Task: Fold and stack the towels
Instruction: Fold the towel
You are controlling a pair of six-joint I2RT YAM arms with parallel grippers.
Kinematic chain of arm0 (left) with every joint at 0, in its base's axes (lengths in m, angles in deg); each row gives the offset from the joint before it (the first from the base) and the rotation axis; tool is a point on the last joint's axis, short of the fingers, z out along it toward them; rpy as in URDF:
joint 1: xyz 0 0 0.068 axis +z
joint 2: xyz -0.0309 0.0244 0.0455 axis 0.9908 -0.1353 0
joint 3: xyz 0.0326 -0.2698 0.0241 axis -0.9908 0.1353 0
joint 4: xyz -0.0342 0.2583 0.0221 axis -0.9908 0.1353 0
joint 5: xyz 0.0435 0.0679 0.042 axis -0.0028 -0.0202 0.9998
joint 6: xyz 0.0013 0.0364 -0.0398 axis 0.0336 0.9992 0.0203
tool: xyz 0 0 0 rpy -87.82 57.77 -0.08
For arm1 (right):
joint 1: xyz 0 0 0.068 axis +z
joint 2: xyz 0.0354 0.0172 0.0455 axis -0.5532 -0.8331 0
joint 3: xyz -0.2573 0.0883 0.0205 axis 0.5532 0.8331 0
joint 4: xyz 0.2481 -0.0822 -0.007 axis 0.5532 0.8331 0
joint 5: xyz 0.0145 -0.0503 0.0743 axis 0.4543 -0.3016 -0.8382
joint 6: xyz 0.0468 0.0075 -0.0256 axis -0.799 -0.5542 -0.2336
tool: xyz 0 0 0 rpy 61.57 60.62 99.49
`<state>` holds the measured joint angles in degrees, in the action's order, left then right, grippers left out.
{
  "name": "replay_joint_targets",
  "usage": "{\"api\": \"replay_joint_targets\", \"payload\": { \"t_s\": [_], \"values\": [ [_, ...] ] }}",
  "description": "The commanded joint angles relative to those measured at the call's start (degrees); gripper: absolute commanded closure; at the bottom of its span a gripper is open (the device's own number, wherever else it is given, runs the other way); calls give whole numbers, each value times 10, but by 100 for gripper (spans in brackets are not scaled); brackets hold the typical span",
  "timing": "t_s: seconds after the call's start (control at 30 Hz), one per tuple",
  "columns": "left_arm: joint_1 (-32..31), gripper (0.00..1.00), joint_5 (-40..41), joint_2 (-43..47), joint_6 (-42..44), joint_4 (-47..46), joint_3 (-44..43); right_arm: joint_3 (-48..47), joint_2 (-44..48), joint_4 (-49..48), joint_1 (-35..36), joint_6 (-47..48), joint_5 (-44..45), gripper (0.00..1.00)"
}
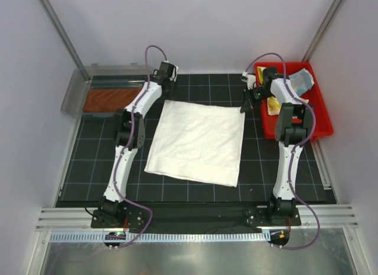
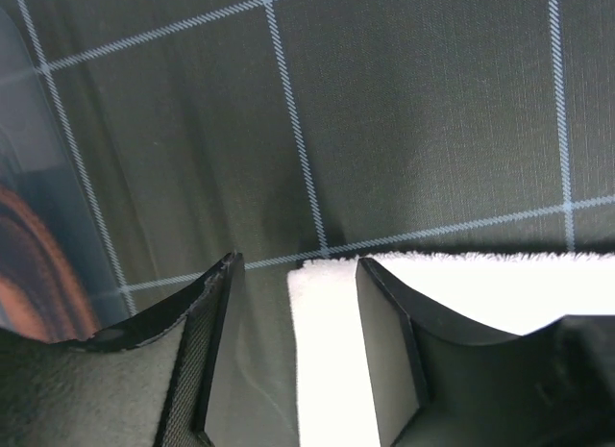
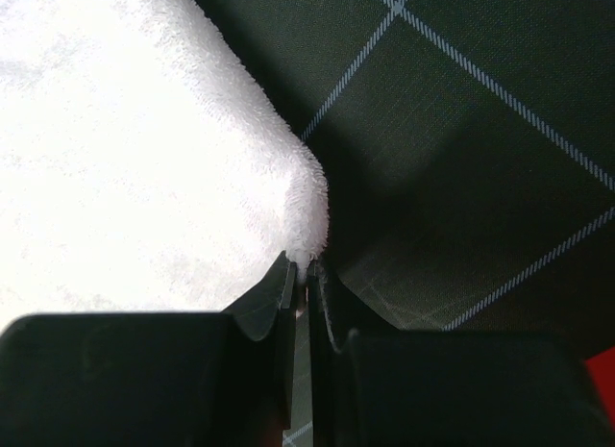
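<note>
My right gripper rises next, goes back and comes down to release over the towel's bin-side near corner (image 1: 235, 183), since that corner lies back from the gripper.
A large white towel (image 1: 198, 142) lies flat on the black grid mat. My left gripper (image 1: 165, 89) is open at its far left corner; in the left wrist view the corner (image 2: 322, 303) lies between the open fingers (image 2: 389, 351). My right gripper (image 1: 247, 103) is shut on the far right corner, and the right wrist view shows the white towel edge (image 3: 309, 245) pinched between the closed fingers. A rust-brown towel (image 1: 109, 99) lies in the clear tray at the far left. A light-blue patched towel (image 1: 300, 81) and a pale yellow one (image 1: 273, 104) lie in the red bin.
The clear tray (image 1: 77, 89) sits on the mat's far left corner. The red bin (image 1: 319, 118) stands at the far right beside the right arm. White walls close in both sides and the back.
</note>
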<state>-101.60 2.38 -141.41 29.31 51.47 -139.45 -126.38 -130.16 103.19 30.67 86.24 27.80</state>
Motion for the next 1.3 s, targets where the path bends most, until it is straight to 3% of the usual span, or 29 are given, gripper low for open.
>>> {"api": "replay_joint_targets", "payload": {
  "t_s": [0.0,0.1,0.13,0.2,0.37,0.4,0.47,0.67,0.87,0.97,1.0,1.1,1.27],
  "values": [
    [2,47,9,-10,-37,-4,-24,-2,38,-21,-2,-4,-14,99],
    [3,52,18,-15,-42,-2,-24,-2,38,-22,-2,-4,-11,99],
    [3,59,18,-16,-43,-2,-24,-2,38,-22,-2,-4,-10,99],
    [4,64,21,-19,-45,-1,-22,-3,38,-23,-2,-5,-10,99],
    [14,63,22,-19,-68,3,-21,-3,35,-24,-2,-5,-8,99],
    [17,56,15,-16,-78,3,-19,-3,35,-25,-2,-5,-8,99],
    [21,51,7,-7,-84,-5,-4,-3,35,-25,-2,-7,-8,99],
    [24,51,-25,0,-90,-11,6,-4,33,-26,-2,-9,-3,99],
    [24,59,-47,-5,-105,-6,13,-4,34,-29,-2,-11,-5,99],
    [24,70,-67,-7,-112,-6,14,-5,34,-34,-2,-16,-11,99],
    [24,80,-70,-7,-114,-5,12,-4,35,-39,-2,-19,-11,99],
    [24,97,-97,-3,-128,-10,11,-5,35,-46,-2,-29,-12,99],
    [24,100,-149,27,-153,-41,9,8,63,-102,-1,-68,2,99]
  ]
}}
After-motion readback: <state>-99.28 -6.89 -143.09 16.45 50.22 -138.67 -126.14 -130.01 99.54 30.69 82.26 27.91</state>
